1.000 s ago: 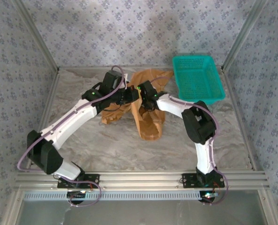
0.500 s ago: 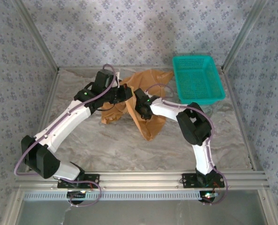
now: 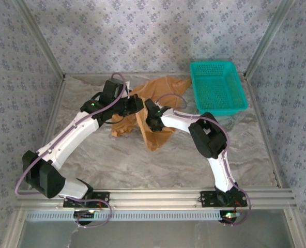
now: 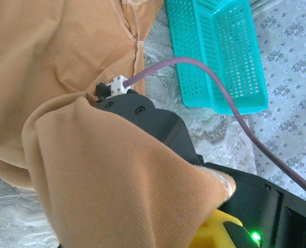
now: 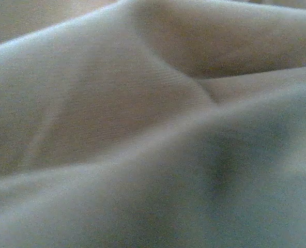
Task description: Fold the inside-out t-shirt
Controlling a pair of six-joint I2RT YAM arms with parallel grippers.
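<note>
The draped fold of the t-shirt should come off my right gripper as my left gripper pulls it toward the t-shirt's edge farthest from the basket, lowers it and lets go of it, because that edge is below.
The inside-out t-shirt (image 3: 161, 89) is a tan-orange heap at the back middle of the table, with a flap (image 3: 154, 137) hanging toward me. My left gripper (image 3: 136, 105) sits at the heap's left edge, shut on a raised fold of the t-shirt (image 4: 106, 181) that covers its jaws. That fold drapes over the right arm's black wrist (image 4: 142, 116). My right gripper (image 3: 148, 118) is buried in the cloth just right of the left one. Blurred fabric (image 5: 117, 103) lies right against its camera, so its jaws are hidden.
A teal mesh basket (image 3: 234, 106) stands at the back right, close beside the shirt (image 4: 192, 77). A purple cable (image 4: 220, 88) arcs across in front of it. Patterned walls and metal posts enclose the marbled table (image 3: 117, 160).
The right gripper has pushed left and slightly toward the front in the shirt, dragging the hanging flap left and shortening it. The left arm has shifted slightly left, its fold still raised.
</note>
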